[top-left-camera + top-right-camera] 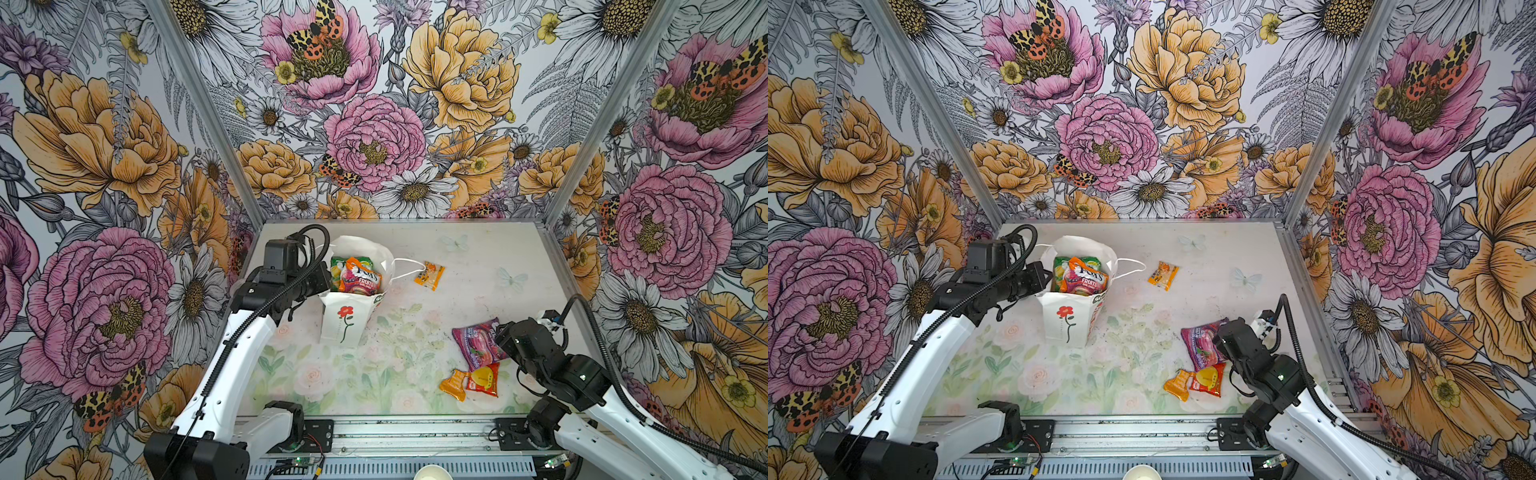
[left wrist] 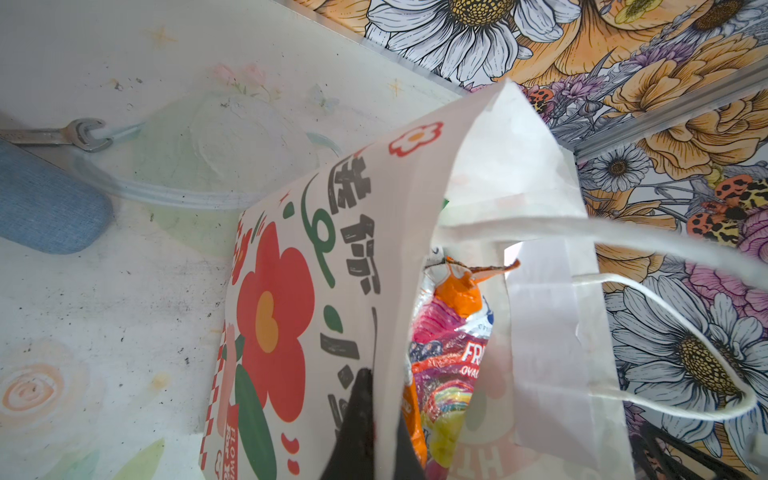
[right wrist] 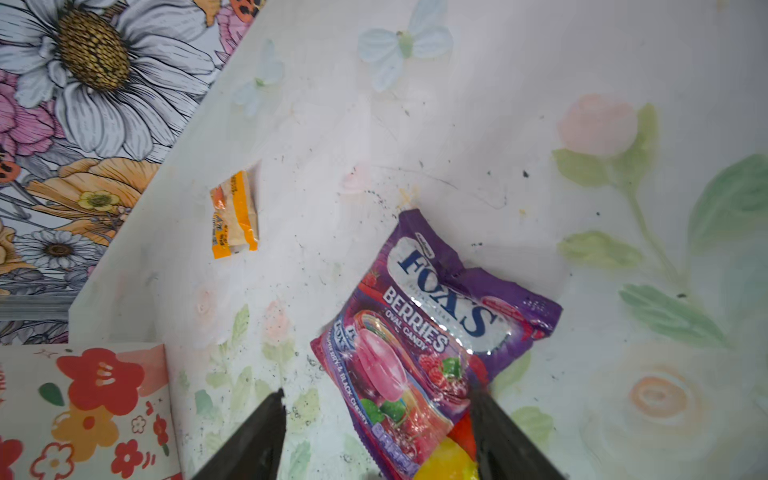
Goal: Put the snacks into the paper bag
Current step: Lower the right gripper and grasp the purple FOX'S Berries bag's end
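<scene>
My right gripper lowers and shuts on the purple berries packet's edge point(image 1: 492, 357) point(image 3: 468, 376) by the red-yellow packet next, since its fingers already stand spread above that edge.
The white paper bag point(image 1: 343, 320) point(image 1: 1065, 322) stands upright at the left middle of the table. My left gripper point(image 2: 380, 424) is shut on its left wall at the rim, holding the mouth open. A green packet point(image 1: 349, 264) and an orange fruit-candy packet point(image 1: 360, 279) sit inside. My right gripper point(image 3: 378, 392) is open just above the purple berries packet point(image 3: 436, 324) point(image 1: 478, 343), one finger on each side of its lower end. A small red-yellow packet point(image 1: 484, 379) and an orange packet point(image 1: 454, 384) lie against it. Another small orange packet point(image 1: 430, 275) lies right of the bag.
A wrench point(image 2: 62, 135), a blue pad point(image 2: 45, 203) and a clear plastic pouch point(image 2: 174, 195) lie left of the bag in the left wrist view. Flowered walls close three sides. A metal rail point(image 1: 415, 436) and a white cup point(image 1: 432, 473) are at the front edge.
</scene>
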Motion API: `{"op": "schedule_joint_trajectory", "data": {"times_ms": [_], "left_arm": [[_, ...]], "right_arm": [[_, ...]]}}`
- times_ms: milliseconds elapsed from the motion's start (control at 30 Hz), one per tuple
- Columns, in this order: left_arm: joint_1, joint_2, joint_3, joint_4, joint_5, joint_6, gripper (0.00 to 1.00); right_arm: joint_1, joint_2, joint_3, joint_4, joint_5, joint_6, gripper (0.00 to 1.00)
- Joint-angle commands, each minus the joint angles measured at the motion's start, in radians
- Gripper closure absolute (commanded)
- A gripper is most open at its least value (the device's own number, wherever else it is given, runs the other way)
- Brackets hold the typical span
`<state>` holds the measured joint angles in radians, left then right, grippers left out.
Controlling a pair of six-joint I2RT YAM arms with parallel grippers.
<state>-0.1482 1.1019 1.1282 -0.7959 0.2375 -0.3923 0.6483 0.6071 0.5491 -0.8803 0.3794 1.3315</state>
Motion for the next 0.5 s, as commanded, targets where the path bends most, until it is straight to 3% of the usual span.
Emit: {"op": "schedule_joint_trajectory", "data": {"times_ms": [0,467], "left_arm": [[-0.006,-0.014,0.008,0.1,0.011,0.01,1.0],[-0.01,-0.01,0.006,0.1,0.007,0.01,1.0]], "right_arm": [[-0.002,0.027,-0.041,0.036,-0.057,0.087,0.27],[-0.003,0.124,-0.25,0.341,-0.03,0.172,0.33]]}}
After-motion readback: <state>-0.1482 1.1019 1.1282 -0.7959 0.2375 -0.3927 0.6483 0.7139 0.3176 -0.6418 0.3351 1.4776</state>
